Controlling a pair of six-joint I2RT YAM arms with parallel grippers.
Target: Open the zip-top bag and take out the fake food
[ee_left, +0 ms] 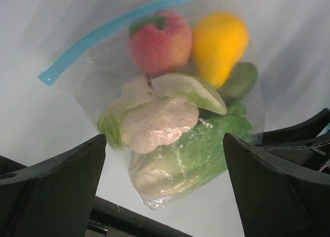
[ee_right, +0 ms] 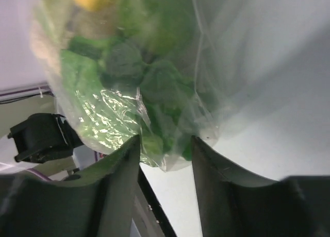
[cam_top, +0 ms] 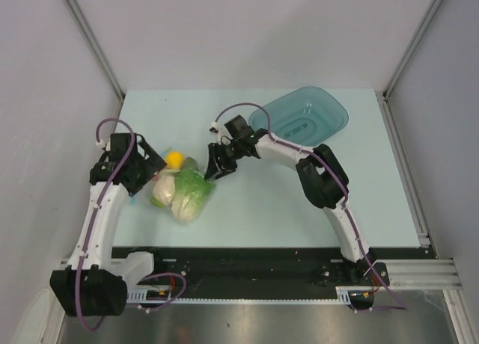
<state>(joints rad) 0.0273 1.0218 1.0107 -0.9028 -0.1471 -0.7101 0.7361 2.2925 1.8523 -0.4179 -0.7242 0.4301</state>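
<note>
Next, my left gripper moves down and turns so its open fingers straddle the near end of the bag's zip, since that zip lies at an angle below it.
The zip-top bag point(cam_top: 185, 192) hangs from my right gripper above the pale table, its light blue zip strip point(ee_left: 118, 26) along the far side in the left wrist view. Inside is the fake food: a red fruit point(ee_left: 160, 41), a yellow fruit point(ee_left: 219, 46), a whitish piece point(ee_left: 157, 123) and a green leafy cabbage point(ee_left: 198, 154). My left gripper point(cam_top: 150, 178) is open at the bag's left end, with the bag's bottom corner between its wide-spread fingers, untouched. My right gripper point(cam_top: 212, 170) is at the bag's upper right end. Its fingers point(ee_right: 121, 165) stand partly closed on either side of a cabbage-filled corner point(ee_right: 165, 118).
A teal translucent tray point(cam_top: 299, 116) sits at the back right of the table, behind the right arm. Grey walls close in the table on the left, right and back. A black rail point(cam_top: 262, 258) runs along the near edge.
</note>
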